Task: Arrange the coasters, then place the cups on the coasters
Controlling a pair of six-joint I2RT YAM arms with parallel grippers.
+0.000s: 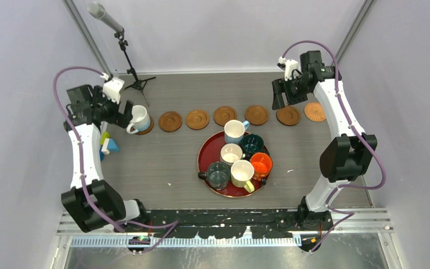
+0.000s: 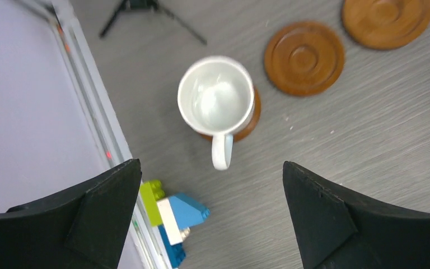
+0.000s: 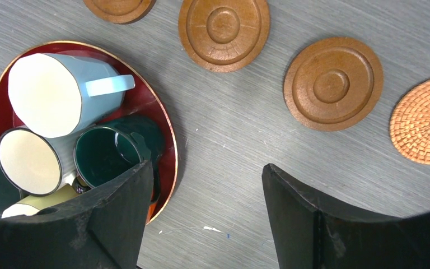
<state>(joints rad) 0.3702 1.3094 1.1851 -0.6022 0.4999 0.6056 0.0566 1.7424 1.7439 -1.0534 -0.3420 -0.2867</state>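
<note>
The left gripper swings back toward the tray next, then turns and comes down onto the dark grey-green cup's handle (image 1: 202, 175), which juts out past the tray's rim.
Several brown wooden coasters (image 1: 197, 119) lie in a row across the far half of the table. A white cup (image 1: 139, 119) (image 2: 215, 95) stands upright on the leftmost coaster (image 2: 252, 120), handle toward the near side. My left gripper (image 1: 122, 111) (image 2: 210, 165) hovers above and just near of it, open and holding nothing. Several more cups, among them light blue (image 1: 235, 131) (image 3: 56, 92) and dark teal (image 1: 252, 144) (image 3: 103, 154), crowd the dark red tray (image 1: 201, 159) (image 3: 168, 140). My right gripper (image 1: 284, 92) (image 3: 207, 167) hangs open and holding nothing above the row's right end.
An orange woven round mat (image 1: 314, 111) (image 3: 423, 120) lies at the right end of the row. Toy bricks (image 1: 107, 145) (image 2: 171, 216) sit by the left wall. A microphone tripod (image 1: 136, 84) stands at the back left. Walls enclose the table on both sides.
</note>
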